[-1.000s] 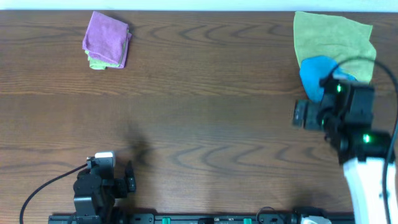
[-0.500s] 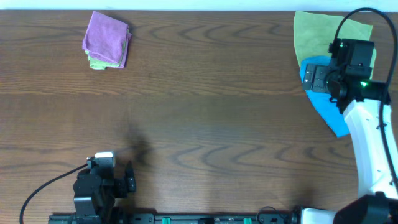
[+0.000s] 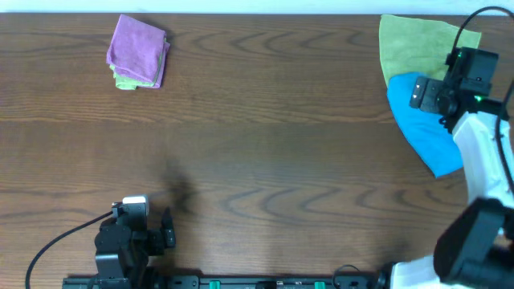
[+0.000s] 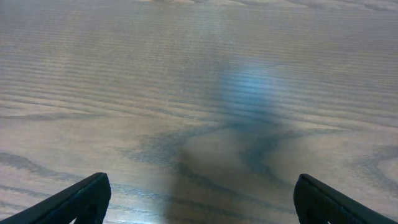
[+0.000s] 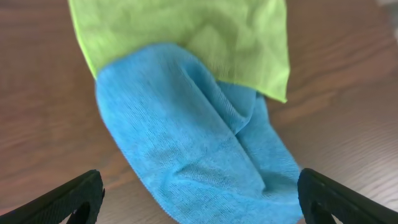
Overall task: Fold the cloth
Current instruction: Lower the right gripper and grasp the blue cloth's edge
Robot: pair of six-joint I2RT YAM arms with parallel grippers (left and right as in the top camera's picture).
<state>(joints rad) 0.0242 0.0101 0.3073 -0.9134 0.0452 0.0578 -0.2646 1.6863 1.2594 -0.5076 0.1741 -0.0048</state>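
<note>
The raised fold (image 3: 432, 123) (image 5: 236, 149) runs along the sky-blue cloth and stands up between my open fingers for pinching. I will lower my right gripper down onto it.
The sky-blue cloth (image 3: 423, 130) lies rumpled in a long shape at the table's right side. Its far end overlaps the yellow-green cloth (image 3: 416, 46). In the right wrist view the blue cloth (image 5: 186, 149) lies under the jaws with the yellow-green cloth (image 5: 186, 31) beyond it. My right gripper (image 3: 426, 94) is open over the blue cloth's far end and holds nothing; its fingers (image 5: 199, 196) straddle the cloth. My left gripper (image 3: 167, 231) is open and empty at the near left, over bare wood (image 4: 199, 196).
A folded purple cloth (image 3: 138, 56) with a yellow-green one under it lies at the far left. The table's right edge is close to the right arm. The table is dark wood (image 3: 265, 144).
The right arm has swung away from me toward the far right. The blue cloth, partly hidden by the right arm before, has not moved. The left arm has not moved.
</note>
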